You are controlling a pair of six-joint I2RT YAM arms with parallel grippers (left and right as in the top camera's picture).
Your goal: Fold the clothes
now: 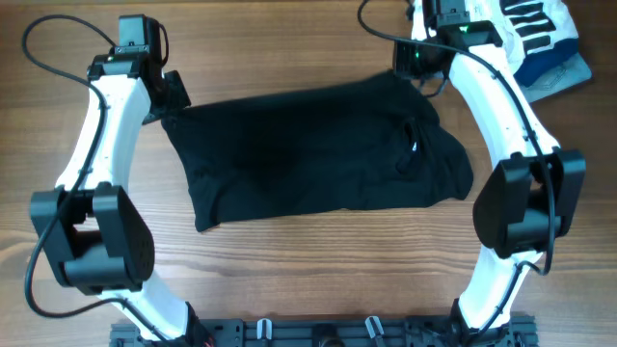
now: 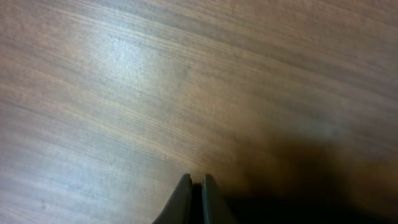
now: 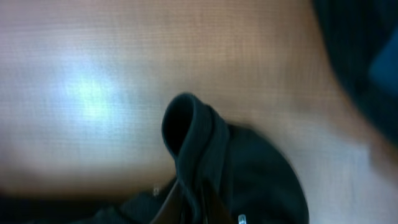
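I will next use my right gripper to bring the held fold back over the garment's bunched part [image 1: 415,127] and let go there, since the cloth lies spread toward my base.
The black garment [image 1: 308,149] lies spread across the middle of the wooden table, its far edge pulled fairly straight between my two grippers. My left gripper [image 1: 172,104] is at the garment's far left corner. In the left wrist view its fingers [image 2: 194,182] are pressed together with only a thin dark strip between them. My right gripper [image 1: 416,69] is at the far right corner. In the right wrist view its fingers [image 3: 193,196] are shut on a fold of the black fabric [image 3: 193,130], which loops up over the tips.
A white garment with black stripes [image 1: 540,27] and a light-blue denim piece [image 1: 564,72] lie at the far right corner, just beyond the right arm. A black rail [image 1: 318,333] runs along the table's front edge.
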